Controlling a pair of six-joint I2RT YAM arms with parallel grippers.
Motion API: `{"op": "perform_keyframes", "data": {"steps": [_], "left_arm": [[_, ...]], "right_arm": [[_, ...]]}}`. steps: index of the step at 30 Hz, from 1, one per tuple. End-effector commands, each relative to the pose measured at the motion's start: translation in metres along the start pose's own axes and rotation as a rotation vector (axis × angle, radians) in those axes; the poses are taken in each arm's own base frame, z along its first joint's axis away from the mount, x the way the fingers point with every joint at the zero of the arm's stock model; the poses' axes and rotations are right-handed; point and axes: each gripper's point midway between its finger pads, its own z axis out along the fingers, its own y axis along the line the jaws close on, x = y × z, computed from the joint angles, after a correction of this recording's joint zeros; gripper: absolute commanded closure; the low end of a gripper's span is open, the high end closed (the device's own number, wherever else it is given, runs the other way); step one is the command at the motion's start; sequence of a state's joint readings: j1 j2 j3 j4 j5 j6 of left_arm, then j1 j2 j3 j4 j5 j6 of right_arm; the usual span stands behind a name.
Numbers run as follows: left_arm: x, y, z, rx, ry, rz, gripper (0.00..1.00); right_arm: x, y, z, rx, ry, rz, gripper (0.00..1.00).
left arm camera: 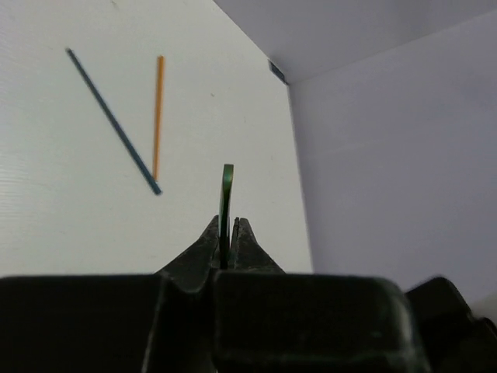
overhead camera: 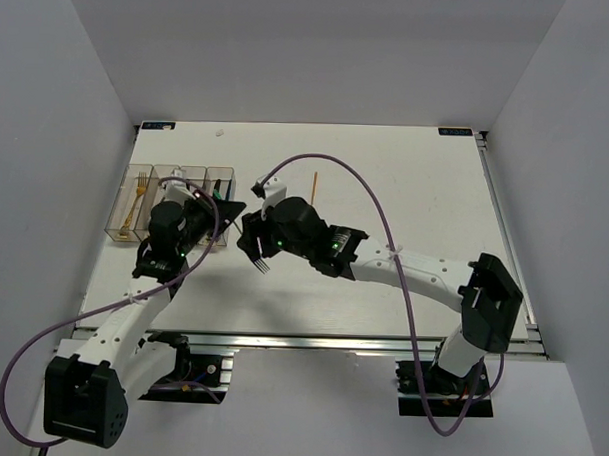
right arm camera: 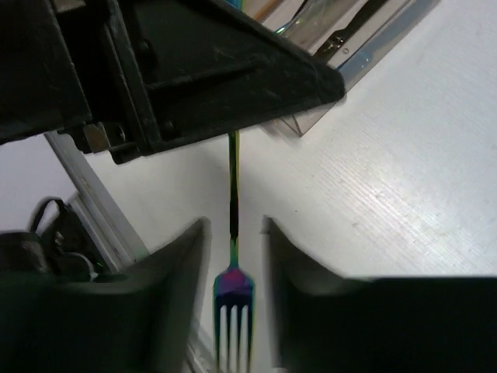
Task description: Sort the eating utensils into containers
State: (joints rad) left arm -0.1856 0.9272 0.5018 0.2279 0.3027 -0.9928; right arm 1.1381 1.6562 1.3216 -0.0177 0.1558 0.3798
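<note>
The left gripper should swing across and down to let go of the teal fork in the gold fork's container [overhead camera: 132,204], since that is below it, to the left in the top view.
A teal, iridescent fork [right arm camera: 233,289] hangs in the air between my two grippers. My left gripper [left arm camera: 229,224] is shut on its thin handle [left arm camera: 227,194]. My right gripper [right arm camera: 233,225] is open, with a finger on each side of the fork's neck and not touching it. In the top view the left gripper [overhead camera: 227,213] is beside the clear containers [overhead camera: 117,229], the right gripper [overhead camera: 254,246] is just right of it, and the fork tines [overhead camera: 261,267] poke out below. A gold fork [overhead camera: 135,204] lies in the leftmost container. An orange stick [left arm camera: 158,116] and a blue stick [left arm camera: 112,120] lie on the table.
The orange stick also shows in the top view [overhead camera: 314,188], behind the right arm. A corner of the containers [right arm camera: 353,47] with utensils inside shows in the right wrist view. The table's metal front rail [overhead camera: 311,340] runs along the near edge. White walls enclose the table.
</note>
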Motion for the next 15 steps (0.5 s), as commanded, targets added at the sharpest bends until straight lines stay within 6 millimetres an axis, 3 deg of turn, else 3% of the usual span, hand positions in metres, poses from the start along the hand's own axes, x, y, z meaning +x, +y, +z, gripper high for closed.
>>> {"op": "perform_keyframes", "data": {"steps": [1,2,3,4,5,7,8,10,11,13,14,15], "left_arm": [[-0.021,0.009,0.003,-0.121,-0.012,0.180,1.00],[-0.041,-0.001,0.008,-0.160,-0.025,0.253,1.00],[-0.049,0.009,0.007,-0.233,-0.009,0.370,1.00],[-0.055,0.032,0.000,-0.378,0.011,0.419,1.00],[-0.074,0.031,0.008,-0.432,0.010,0.492,1.00],[-0.093,0.059,-0.001,-0.622,0.051,0.628,1.00],[-0.112,0.071,-0.006,-0.729,0.018,0.683,1.00],[-0.143,0.082,-0.007,-0.852,0.016,0.780,1.00],[-0.166,0.091,-0.017,-0.955,-0.033,0.809,1.00],[-0.205,0.093,-0.017,-1.060,-0.108,0.889,1.00],[-0.233,0.098,-0.038,-1.224,-0.211,0.900,1.00],[-0.257,0.095,-0.033,-1.284,-0.261,0.951,1.00]], "right_arm": [[-0.030,-0.005,-0.020,0.028,-0.112,0.004,0.30],[-0.030,-0.011,-0.024,0.050,-0.112,0.002,0.11],[-0.038,-0.024,-0.034,0.080,-0.130,0.012,0.11],[-0.032,-0.036,-0.038,0.109,-0.121,0.016,0.11],[-0.035,-0.058,-0.050,0.152,-0.124,0.031,0.11],[-0.031,-0.082,-0.060,0.184,-0.124,0.054,0.11],[-0.014,-0.096,-0.063,0.192,-0.089,0.066,0.11],[-0.016,-0.127,-0.079,0.242,-0.103,0.099,0.11],[-0.007,-0.141,-0.087,0.263,-0.093,0.114,0.11],[0.002,-0.150,-0.095,0.273,-0.080,0.109,0.11],[0.008,-0.154,-0.102,0.280,-0.075,0.107,0.11],[0.015,-0.155,-0.104,0.283,-0.060,0.101,0.11]]}}
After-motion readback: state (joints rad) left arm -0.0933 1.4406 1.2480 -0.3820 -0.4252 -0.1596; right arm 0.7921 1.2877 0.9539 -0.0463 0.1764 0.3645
